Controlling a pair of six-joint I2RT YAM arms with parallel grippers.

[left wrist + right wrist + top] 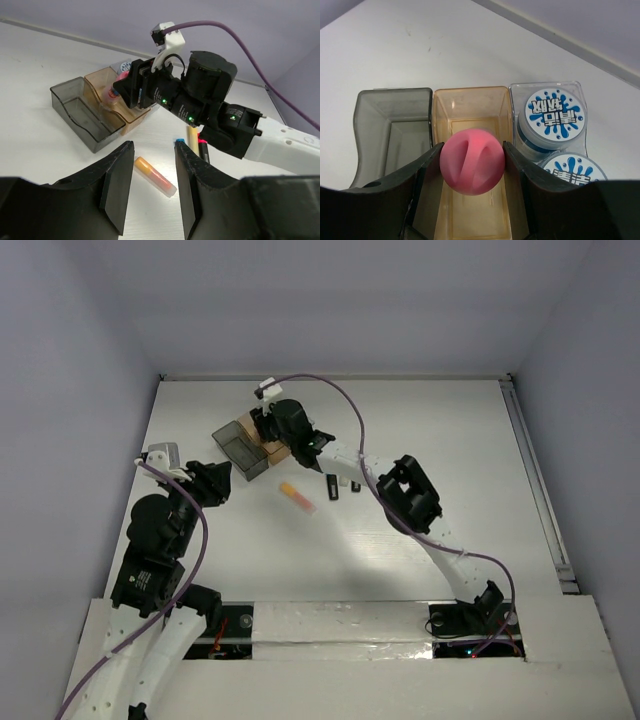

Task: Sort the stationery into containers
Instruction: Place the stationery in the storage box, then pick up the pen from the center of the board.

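Note:
The empty bottom of the tan-brown bin (470, 93) is directly below, so the robot's right gripper will next lower gently over the tan-brown bin and let go of the pink bottle-shaped piece.
My right gripper (472, 147) is shut on the pink-capped clear tube (472, 161), held just above the tan-brown bin (470, 93). The smoky grey bin (395, 95) lies to its left. The clear bin (512, 90) on its right holds two blue-white round tubs (555, 112) (572, 170). My left gripper (153, 147) hangs open over the table with nothing between its fingers. The orange highlighter (155, 176) lies flat on the table beyond its gap. A yellow highlighter (192, 137) and a red-black one (204, 150) lie beyond, under the right arm.
From above, the row of bins (240, 452) sits at the table's back left with the right arm (405, 490) reaching across to it. Two dark highlighters (332, 486) (355, 486) lie beside that arm. The orange highlighter (296, 497) lies in front of the right gripper and to the right of the left one.

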